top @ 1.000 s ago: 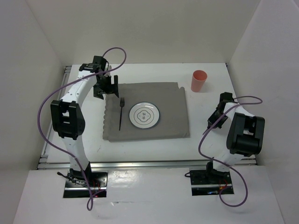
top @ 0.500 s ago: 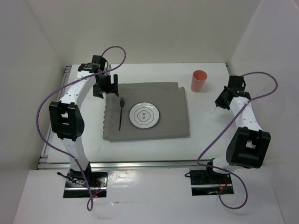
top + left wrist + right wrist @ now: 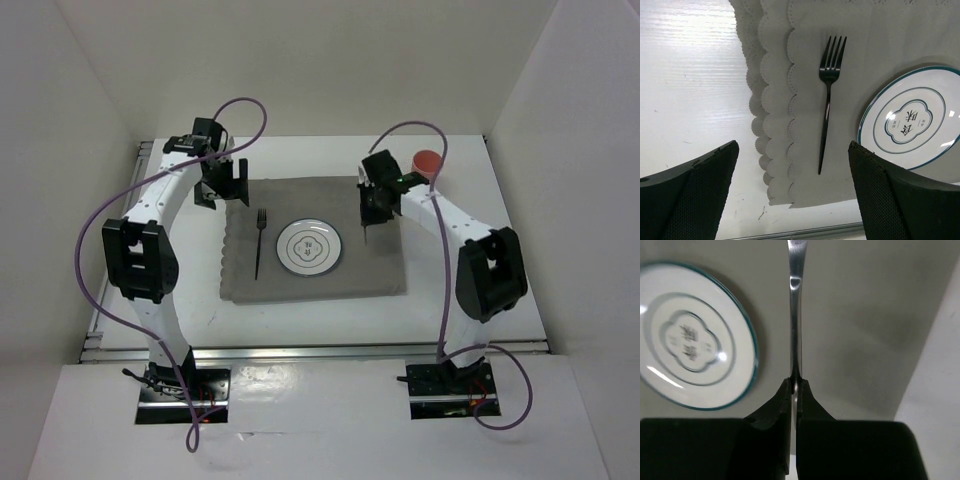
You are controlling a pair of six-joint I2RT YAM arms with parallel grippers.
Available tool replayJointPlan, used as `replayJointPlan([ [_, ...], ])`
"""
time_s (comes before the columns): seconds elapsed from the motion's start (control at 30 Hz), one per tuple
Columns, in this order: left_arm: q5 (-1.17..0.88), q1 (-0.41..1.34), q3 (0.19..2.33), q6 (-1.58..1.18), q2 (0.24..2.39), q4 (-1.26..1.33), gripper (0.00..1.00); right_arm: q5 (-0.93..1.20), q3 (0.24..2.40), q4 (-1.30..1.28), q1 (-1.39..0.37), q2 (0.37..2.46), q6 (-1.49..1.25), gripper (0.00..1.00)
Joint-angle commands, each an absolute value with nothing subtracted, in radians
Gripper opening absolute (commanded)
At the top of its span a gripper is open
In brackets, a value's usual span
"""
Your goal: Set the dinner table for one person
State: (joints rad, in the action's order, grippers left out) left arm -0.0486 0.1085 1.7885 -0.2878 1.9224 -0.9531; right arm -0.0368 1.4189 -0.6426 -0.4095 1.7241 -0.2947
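My right gripper lowers toward the bare mat beside the plate next and releases the silver utensil [image 3: 794,305] there, since that clear part of the mat lies below the gripper.
The white dinner table [image 3: 430,302] carries a grey scallop-edged mat [image 3: 370,270]. On the mat lie a white plate with a teal rim [image 3: 309,246] and, to its left, a black fork [image 3: 259,243]. My right gripper [image 3: 372,208] is over the mat just right of the plate. It is shut on a thin silver utensil [image 3: 794,305] seen edge-on, held level above the mat [image 3: 860,315] beside the plate [image 3: 690,335]. My left gripper [image 3: 222,192] is open and empty above the mat's back left corner, with the fork [image 3: 827,117] and plate [image 3: 912,117] below it.
A red cup [image 3: 427,160] stands on the table to the right of the mat's right back corner, close to my right arm. White walls enclose the table on three sides. Metal rails run along the front and left edges.
My right arm has swung from the table's right side to over the mat beside the plate, carrying the silver utensil. My left gripper has barely moved.
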Motion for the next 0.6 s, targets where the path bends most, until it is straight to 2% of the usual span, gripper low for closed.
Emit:
replayJointPlan([
  [0.0,-0.038,0.094,1.772,-0.27,1.867,-0.934,0.96,-0.035,1.362,-0.695,-0.448,1.776,-0.339,0.0],
  [0.57,-0.049,0.094,1.772,-0.261,1.867,-0.934,0.96,0.0,1.391,-0.689,-0.448,2.011,-0.396,0.0],
])
